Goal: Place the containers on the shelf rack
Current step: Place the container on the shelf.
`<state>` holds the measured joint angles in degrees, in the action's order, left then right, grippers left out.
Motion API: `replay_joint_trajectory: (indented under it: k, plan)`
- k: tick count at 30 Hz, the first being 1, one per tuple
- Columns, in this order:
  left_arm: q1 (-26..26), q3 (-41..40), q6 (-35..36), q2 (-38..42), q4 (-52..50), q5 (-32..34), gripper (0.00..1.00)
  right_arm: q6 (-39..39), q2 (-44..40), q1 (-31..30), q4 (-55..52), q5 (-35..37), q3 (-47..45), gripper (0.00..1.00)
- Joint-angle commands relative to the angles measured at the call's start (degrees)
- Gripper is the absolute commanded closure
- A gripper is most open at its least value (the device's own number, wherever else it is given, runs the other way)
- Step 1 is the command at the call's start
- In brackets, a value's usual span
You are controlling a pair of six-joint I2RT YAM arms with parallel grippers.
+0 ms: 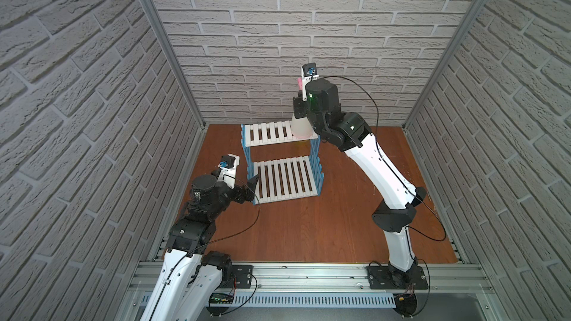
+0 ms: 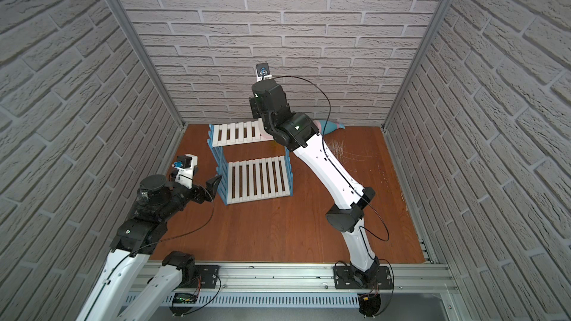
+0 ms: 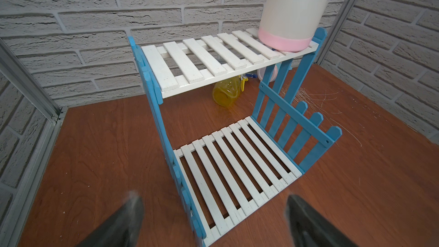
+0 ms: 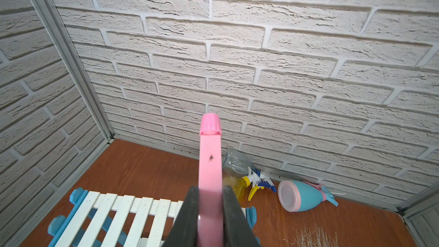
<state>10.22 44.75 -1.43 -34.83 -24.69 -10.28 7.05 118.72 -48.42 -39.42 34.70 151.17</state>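
Note:
My right gripper eases toward the upper shelf's blue end (image 4: 251, 217) beside the cream container next. It then opens to release the pink nozzle (image 4: 210, 158), since the container's base stands on the shelf's slats.
The shelf rack (image 1: 284, 177) (image 2: 256, 177) (image 3: 190, 60) (image 4: 107, 210) stands at the back of the wooden floor. A cream container (image 1: 300, 126) (image 3: 294, 8) stands upright on the right end of the upper shelf. My right gripper (image 4: 210, 187) is shut on its pink nozzle (image 4: 210, 158). Behind the rack, by the back wall, lie a yellow container (image 3: 225, 91) (image 4: 234, 184), a clear container (image 4: 236, 161) and a light-blue container (image 4: 301, 196) (image 2: 330, 126). My left gripper (image 3: 213, 198) (image 1: 248, 188) hangs open and empty at the lower shelf's front left corner.
Brick-pattern walls with aluminium corner posts (image 1: 173, 57) close in three sides. A metal rail (image 1: 309, 273) carrying both arm bases runs along the front. Pale scratches (image 2: 349, 149) mark the wooden floor right of the rack.

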Motion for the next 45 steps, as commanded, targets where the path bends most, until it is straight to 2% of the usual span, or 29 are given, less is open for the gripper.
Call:
replay_joint_trajectory:
  k: [1,17,22,27,31,34,40,45]
  plan:
    - [0.4,-0.6,-0.4,-0.5,1.6,0.3,0.02,1.0,-0.6,0.6,3.9,-0.1,1.9,0.97]
    - [0.4,-0.6,-0.7,-1.9,2.2,-0.1,0.02,3.6,1.1,2.9,2.3,-2.0,1.9,0.96]
    - [0.4,-0.7,-0.8,-2.3,2.3,-0.3,0.02,4.0,1.4,3.1,1.9,-2.6,1.8,0.8]
    - [0.4,-0.8,-0.9,-2.5,2.5,-0.2,0.02,4.0,1.3,3.1,1.6,-3.3,1.8,0.49]
    - [0.4,-0.8,-0.9,-2.8,2.5,-0.2,0.02,4.3,1.3,3.1,1.5,-3.9,1.7,0.35]
    - [0.4,-0.9,-0.9,-2.8,2.5,-0.2,0.02,4.3,1.3,3.1,1.4,-4.2,1.7,0.3]
    - [0.4,-0.9,-1.0,-2.8,2.4,-0.1,0.02,4.1,0.8,3.1,1.3,-4.6,1.6,0.01]
    - [0.4,-0.9,-1.1,-2.7,2.7,-0.1,0.02,4.8,-1.1,3.1,1.2,-7.2,1.2,0.0]
